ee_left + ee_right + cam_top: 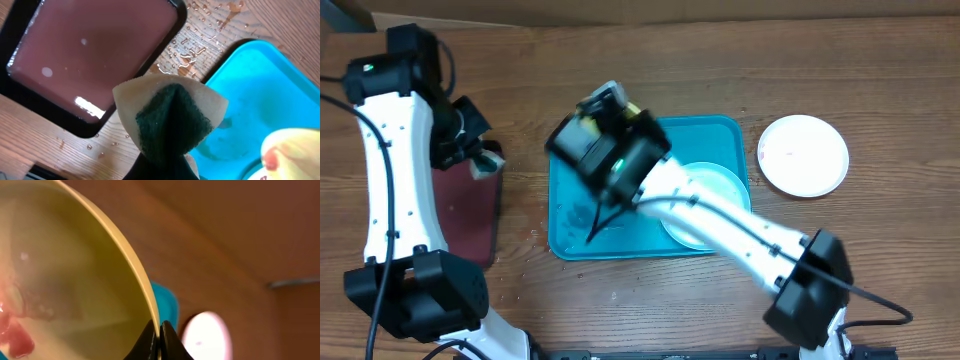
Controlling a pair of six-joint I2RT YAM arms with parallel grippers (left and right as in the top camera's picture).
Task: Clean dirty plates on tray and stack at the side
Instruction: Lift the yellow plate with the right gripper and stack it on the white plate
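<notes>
Next, the right gripper swings past the mint plate, turns the yellow-green plate flatter and brings it down on top, since the white plate [803,156] [206,337] rests beside the turquoise tray.
My right gripper [160,331] is shut on the rim of the yellow-green plate [70,280], which is lifted and tilted over the left part of the turquoise tray [720,135]. A red smear [15,337] shows on its face. In the left wrist view the same plate [295,152] sits at the lower right. My left gripper [167,167] is shut on a folded sponge [172,117], green side inward, held between the maroon tray and the turquoise tray [260,95]. The pale mint plate [712,200] lies in the tray's right half. The white plate [803,155] rests on the table to the right.
A dark maroon tray [95,55] with a black rim and wet bottom lies left of the turquoise tray. Water drops [192,47] spot the wood between them. My right arm [750,235] crosses over the mint plate.
</notes>
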